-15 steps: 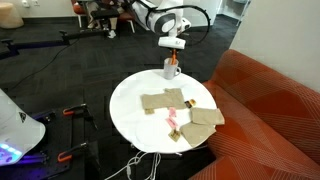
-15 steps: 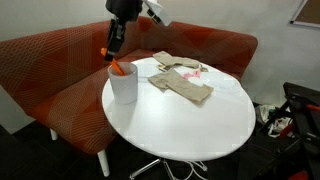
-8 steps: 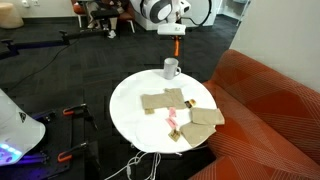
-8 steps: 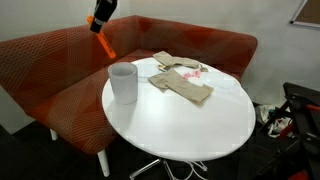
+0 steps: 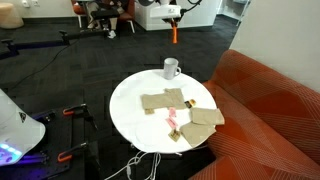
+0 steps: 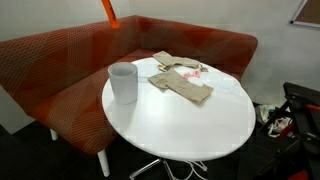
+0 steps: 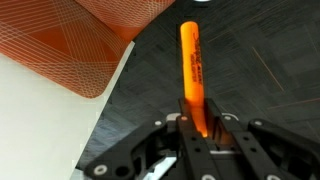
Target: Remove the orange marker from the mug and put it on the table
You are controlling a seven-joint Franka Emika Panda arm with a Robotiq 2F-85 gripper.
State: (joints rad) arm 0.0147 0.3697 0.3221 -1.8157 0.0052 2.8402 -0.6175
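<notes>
My gripper will next move down past the mug [image 5: 171,68] and release the orange marker on the clear spot below, as the tabletop beside the tan cloths is bare.
The orange marker [image 7: 192,70] is clamped between the fingers of my gripper [image 7: 197,125] and sticks out from them. In an exterior view my gripper [image 5: 173,16] is at the top edge, with the marker [image 5: 174,34] hanging high above the white mug [image 5: 171,68]. Only the marker [image 6: 108,11] shows at the top edge of an exterior view, well above the mug [image 6: 123,82]; the gripper is out of frame there. The mug stands near the edge of the round white table [image 5: 128,100], also seen in an exterior view [image 6: 190,125]. I see nothing in the mug.
Tan cloths [image 5: 165,100] with a pink object [image 5: 172,121] lie on the table; the cloths [image 6: 180,82] are to the right of the mug in one exterior view and in front of it in the other. The orange-red sofa [image 5: 270,100] curves round the table [image 6: 60,60]. Cables [image 5: 130,165] lie on the floor.
My gripper has lifted the orange marker straight up out of the mug, from just above the rim to the top of both exterior views. The mug has stayed in place.
</notes>
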